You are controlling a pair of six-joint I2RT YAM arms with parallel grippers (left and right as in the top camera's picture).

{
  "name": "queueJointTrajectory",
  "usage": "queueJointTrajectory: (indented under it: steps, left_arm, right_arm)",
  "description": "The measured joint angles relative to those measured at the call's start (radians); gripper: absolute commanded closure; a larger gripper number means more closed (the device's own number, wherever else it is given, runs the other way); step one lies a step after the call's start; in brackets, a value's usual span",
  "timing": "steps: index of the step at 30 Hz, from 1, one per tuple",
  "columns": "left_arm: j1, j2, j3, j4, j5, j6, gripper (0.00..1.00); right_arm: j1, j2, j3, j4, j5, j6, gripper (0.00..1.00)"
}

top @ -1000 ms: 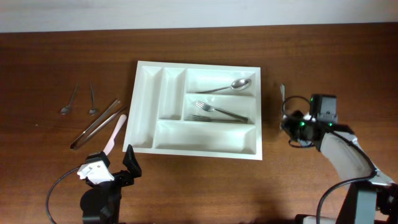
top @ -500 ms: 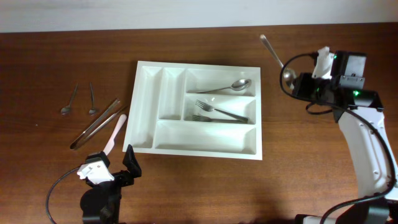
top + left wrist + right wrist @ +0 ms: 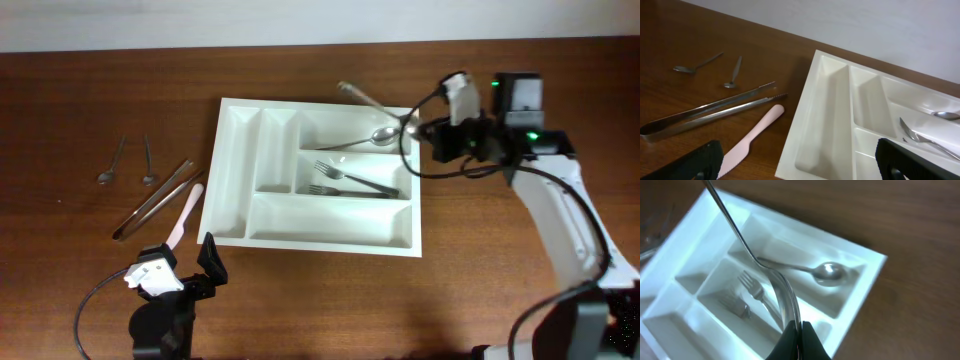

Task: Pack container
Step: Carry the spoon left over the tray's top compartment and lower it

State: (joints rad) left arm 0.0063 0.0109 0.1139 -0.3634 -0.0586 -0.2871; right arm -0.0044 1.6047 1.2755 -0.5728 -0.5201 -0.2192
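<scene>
The forks fill the neighboring tray section, so my right gripper should go down and release the second spoon in the first spoon's section.
The white cutlery tray point(image 3: 230, 170) lies mid-table; it also shows in the left wrist view point(image 3: 840, 115) and the right wrist view point(image 3: 867, 262). Its top right compartment holds a spoon point(image 3: 375, 137), and the one below holds two forks point(image 3: 350, 183). My right gripper point(image 3: 425, 130) is shut on a second spoon point(image 3: 375, 103) by its bowl end and holds it above the tray's top right corner, handle pointing up-left; the right wrist view shows the shut jaws point(image 3: 799, 330) and this held spoon point(image 3: 740, 235). My left gripper point(image 3: 180, 262) is open and empty below the tray's front left corner.
Left of the tray lie two small spoons point(image 3: 110, 165) point(image 3: 148, 165), metal tongs point(image 3: 155, 198) and a pink plastic knife point(image 3: 185, 215). They also show in the left wrist view: the tongs point(image 3: 710, 111) and the knife point(image 3: 752, 137).
My right gripper has lifted the spoon from the table right of the tray and carried it left, over the tray's top right corner. The left arm has not moved.
</scene>
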Motion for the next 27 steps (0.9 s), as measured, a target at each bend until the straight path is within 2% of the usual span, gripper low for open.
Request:
queueJointTrajectory:
  steps: [10,18,27]
  left_arm:
    - [0.000,0.000,0.000,0.000,0.000,0.000,0.01]
    - [0.000,0.000,0.000,0.000,0.000,0.000,0.01]
    - [0.000,0.000,0.000,0.000,0.000,0.000,0.01]
  right_arm:
    - [0.038,0.245,0.002,0.112,0.058,-0.001,0.96]
    - [0.038,0.264,0.002,0.220,0.064,0.057,0.96]
    - [0.038,0.282,0.002,0.227,0.071,0.090,0.96]
